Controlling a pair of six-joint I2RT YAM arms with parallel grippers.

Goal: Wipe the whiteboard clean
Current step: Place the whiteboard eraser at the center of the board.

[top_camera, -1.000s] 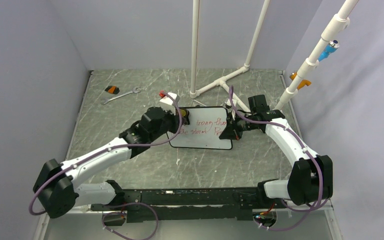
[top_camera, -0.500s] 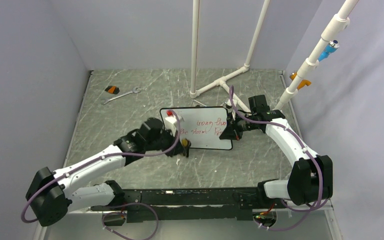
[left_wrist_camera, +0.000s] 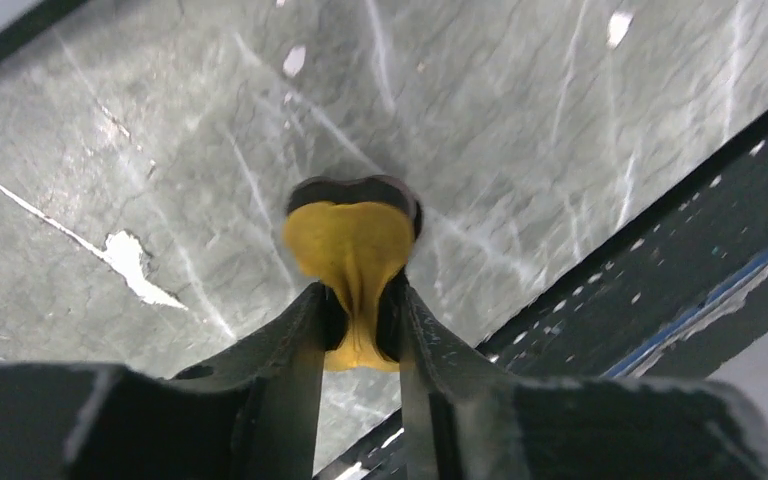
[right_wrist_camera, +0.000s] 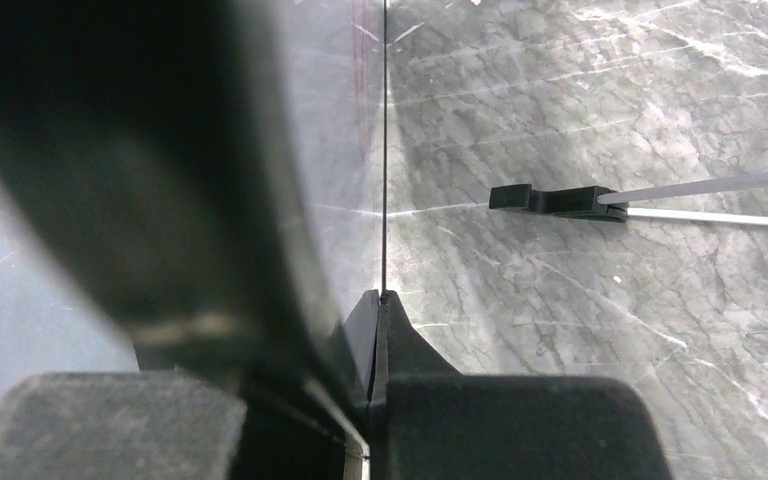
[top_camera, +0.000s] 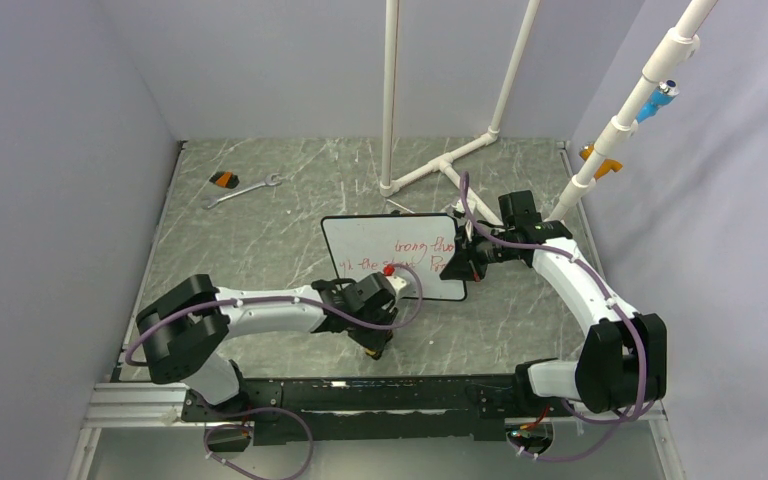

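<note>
The robot will next pull its right gripper slightly back with the whiteboard's gripped edge [top_camera: 458, 238] [right_wrist_camera: 384, 272], then open it to let go of that edge, because its fingers cover some red handwriting.
The whiteboard [top_camera: 365, 240] stands tilted in the middle of the table, with red handwriting on its right half and lower line and its upper left blank. My right gripper [top_camera: 457, 262] is shut on the board's right edge, seen as a thin line [right_wrist_camera: 384, 200] running into my closed fingers [right_wrist_camera: 380, 300]. My left gripper [top_camera: 373, 348] is off the board, low over the table near the front rail, pointing down. It is opening on a yellow eraser with a black back [left_wrist_camera: 352, 245], between its fingers [left_wrist_camera: 360, 300].
A wrench [top_camera: 243, 190] and a small orange-and-black thing [top_camera: 224, 180] lie at the far left. A white pipe frame [top_camera: 440, 165] stands behind the board. A black-ended tool with thin rods lies on the table behind the board. The black rail [top_camera: 360, 395] runs along the near edge.
My left arm has swept from the board's upper left corner down across its left side and off it toward the near edge, and is now letting go of the eraser. The right gripper has kept its hold.
</note>
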